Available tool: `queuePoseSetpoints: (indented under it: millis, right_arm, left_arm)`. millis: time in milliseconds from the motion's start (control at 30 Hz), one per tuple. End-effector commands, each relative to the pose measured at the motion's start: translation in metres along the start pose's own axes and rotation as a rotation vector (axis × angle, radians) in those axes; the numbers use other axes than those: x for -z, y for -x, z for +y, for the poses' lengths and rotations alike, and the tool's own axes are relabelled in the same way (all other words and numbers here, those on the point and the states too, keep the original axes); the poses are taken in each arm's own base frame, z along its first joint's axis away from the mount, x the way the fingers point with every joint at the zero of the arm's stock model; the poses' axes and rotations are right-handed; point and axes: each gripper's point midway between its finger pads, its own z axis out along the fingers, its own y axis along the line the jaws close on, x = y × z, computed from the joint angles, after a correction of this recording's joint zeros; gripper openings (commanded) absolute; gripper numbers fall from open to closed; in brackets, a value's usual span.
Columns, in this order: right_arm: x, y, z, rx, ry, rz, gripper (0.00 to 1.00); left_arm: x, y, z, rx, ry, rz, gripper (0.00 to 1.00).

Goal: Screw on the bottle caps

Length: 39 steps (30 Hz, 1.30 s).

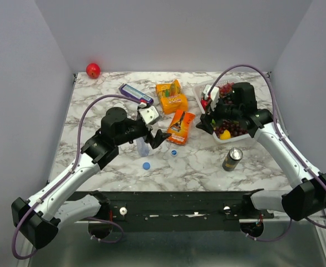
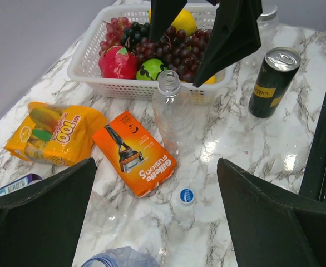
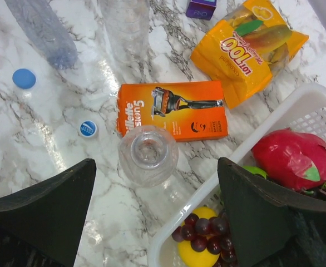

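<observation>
The upright bottle stands to the right of my left gripper in the top view, so the gripper needs to go that way, onto the upright clear bottle's lower part (image 2: pixel 178 140).
One clear bottle (image 3: pixel 148 154) stands upright and uncapped between the orange razor pack and the basket; it also shows in the left wrist view (image 2: pixel 174 111). A blue-tinted bottle (image 1: pixel 143 146) stands by my left gripper (image 1: pixel 156 138), its mouth at the bottom of the left wrist view (image 2: pixel 118 258). Another clear bottle (image 3: pixel 124 28) stands nearby. A white cap with a blue label (image 2: pixel 186 196) lies on the marble between my left fingers, well below them. A plain blue cap (image 1: pixel 146 165) lies nearer the front. My right gripper (image 3: pixel 154 222) hovers open over the upright bottle and the basket rim. Both grippers are empty.
A white basket (image 1: pixel 199 92) of fruit stands at the back right. A dark drink can (image 1: pixel 232 159) stands front right. An orange razor pack (image 1: pixel 181 127), an orange snack bag (image 1: pixel 171 95), a purple pack (image 1: pixel 135 93) and a red ball (image 1: pixel 93 70) lie further back.
</observation>
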Motion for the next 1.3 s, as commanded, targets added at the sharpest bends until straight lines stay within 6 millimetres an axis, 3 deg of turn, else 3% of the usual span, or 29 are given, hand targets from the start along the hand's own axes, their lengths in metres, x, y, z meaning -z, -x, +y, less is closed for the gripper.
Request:
queuePoseSetpoints:
  millis: [0, 167, 267, 367, 400, 433, 500, 600, 633, 700, 767, 900, 1100, 1267]
  right_arm:
    - [-0.016, 0.003, -0.016, 0.001, -0.049, -0.008, 0.95]
    - [-0.03, -0.006, -0.023, -0.011, -0.048, 0.005, 0.92]
    - [-0.037, -0.008, -0.018, -0.011, -0.018, 0.002, 0.84]
    - [-0.043, -0.011, -0.009, 0.001, 0.018, -0.002, 0.68]
    - [-0.045, -0.011, -0.003, 0.005, 0.032, -0.005, 0.57]
    - [-0.045, -0.011, 0.0, 0.007, 0.037, -0.006, 0.51]
    - [-0.042, -0.01, 0.006, 0.007, 0.04, -0.003, 0.36]
    - [-0.023, 0.002, 0.007, -0.012, 0.005, -0.006, 0.22]
    - [-0.009, 0.018, 0.008, 0.004, -0.01, -0.037, 0.19]
    - [0.006, 0.026, 0.022, -0.007, 0.033, -0.041, 0.11]
    - [0.025, 0.048, 0.031, -0.013, 0.052, -0.083, 0.1]
    - [0.048, 0.068, 0.061, -0.077, 0.163, -0.13, 0.08]
    - [0.058, 0.087, 0.086, -0.166, 0.297, -0.194, 0.09]
    - [0.061, 0.096, 0.095, -0.195, 0.358, -0.224, 0.09]
  left_arm:
    - [0.009, 0.01, -0.005, 0.009, -0.03, -0.03, 0.99]
    - [0.01, 0.008, -0.002, 0.009, -0.018, -0.033, 0.99]
    - [0.009, 0.007, -0.004, 0.019, -0.03, -0.039, 0.99]
    - [0.005, 0.004, -0.01, 0.038, -0.067, -0.049, 0.99]
    - [0.003, 0.001, -0.013, 0.044, -0.082, -0.047, 0.99]
    - [0.002, 0.0, -0.014, 0.055, -0.089, -0.053, 0.99]
    - [-0.004, -0.003, -0.017, 0.057, -0.093, -0.069, 0.99]
    - [-0.015, -0.014, -0.032, 0.047, -0.128, -0.055, 0.99]
    - [-0.016, -0.017, -0.037, 0.043, -0.142, -0.055, 0.99]
    - [-0.022, -0.026, -0.052, 0.039, -0.182, -0.056, 0.99]
    - [-0.027, -0.03, -0.068, 0.049, -0.218, -0.061, 0.99]
    - [-0.038, -0.05, -0.075, 0.092, -0.208, -0.042, 0.99]
    - [-0.054, -0.053, -0.072, 0.121, -0.17, -0.078, 0.99]
    - [-0.062, -0.056, -0.066, 0.119, -0.131, -0.075, 0.99]
